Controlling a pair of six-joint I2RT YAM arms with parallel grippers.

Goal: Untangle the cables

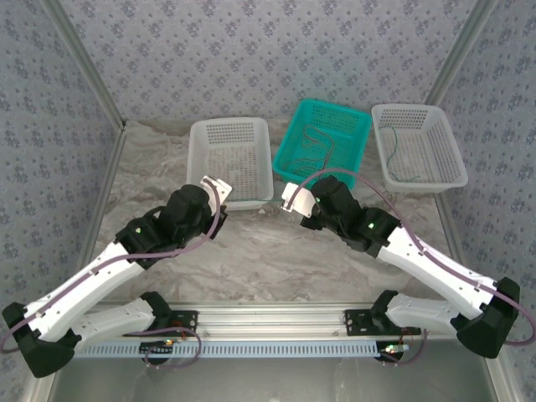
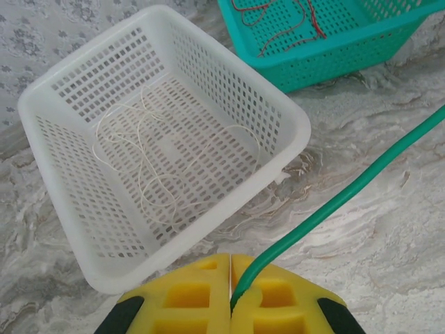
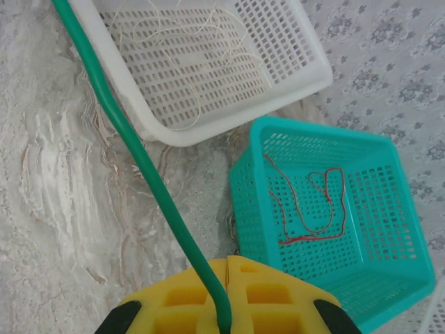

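I should next carry the green cable outward past the teal basket with my right gripper, then down into the second white basket (image 1: 419, 149), as a thin green one already lies there.
A green cable (image 2: 334, 203) runs taut from my left gripper (image 2: 230, 278), whose yellow fingers are shut on its end. The same green cable (image 3: 135, 156) ends in my right gripper (image 3: 227, 296), also shut on it. In the top view the left gripper (image 1: 216, 186) and right gripper (image 1: 291, 199) hang close together above the table in front of the baskets. A pale cable (image 2: 163, 163) lies looped in the white basket (image 2: 295, 122). A red cable (image 3: 313, 209) lies in the teal basket (image 3: 243, 188).
Three baskets stand in a row at the back: the white basket (image 1: 201, 167), the teal basket (image 1: 362, 117) and a second white basket (image 1: 448, 142) with a thin green cable (image 1: 394, 155) inside. Patterned walls close in the sides. Marbled table lies between the arms.
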